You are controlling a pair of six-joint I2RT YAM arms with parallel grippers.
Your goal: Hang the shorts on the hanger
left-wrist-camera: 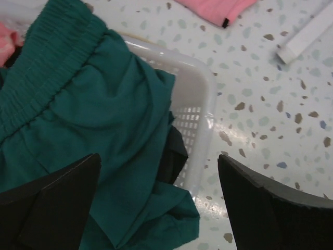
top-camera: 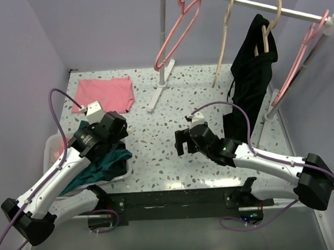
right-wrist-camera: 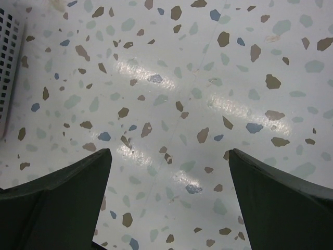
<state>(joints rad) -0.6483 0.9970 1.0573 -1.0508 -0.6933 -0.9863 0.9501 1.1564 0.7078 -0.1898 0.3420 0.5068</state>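
Observation:
I should next move my left gripper down and to the left in the top view, onto the fold of the shorts beside the waistband, which lies there.
The teal-green shorts (top-camera: 105, 167) lie bunched in a white basket (top-camera: 49, 147) at the left front; one part hangs over the basket's right rim. In the left wrist view the shorts (left-wrist-camera: 88, 109) fill the left side, elastic waistband at the top. My left gripper (top-camera: 113, 140) hovers open over them (left-wrist-camera: 158, 179), holding nothing. My right gripper (top-camera: 182, 144) is open and empty above bare table (right-wrist-camera: 169, 164). A salmon-pink hanger (top-camera: 176, 32) hangs on the rail at the back centre. Another pink hanger (top-camera: 298, 59) hangs at the rail's right end.
A flat pink cloth (top-camera: 105, 93) lies at the back left. A black garment (top-camera: 252, 70) hangs on a tan hanger; another tan hanger (top-camera: 224, 38) hangs beside it. The rack's white foot (top-camera: 157, 94) stands on the table. Dark fabric (left-wrist-camera: 174, 151) lies under the shorts in the basket.

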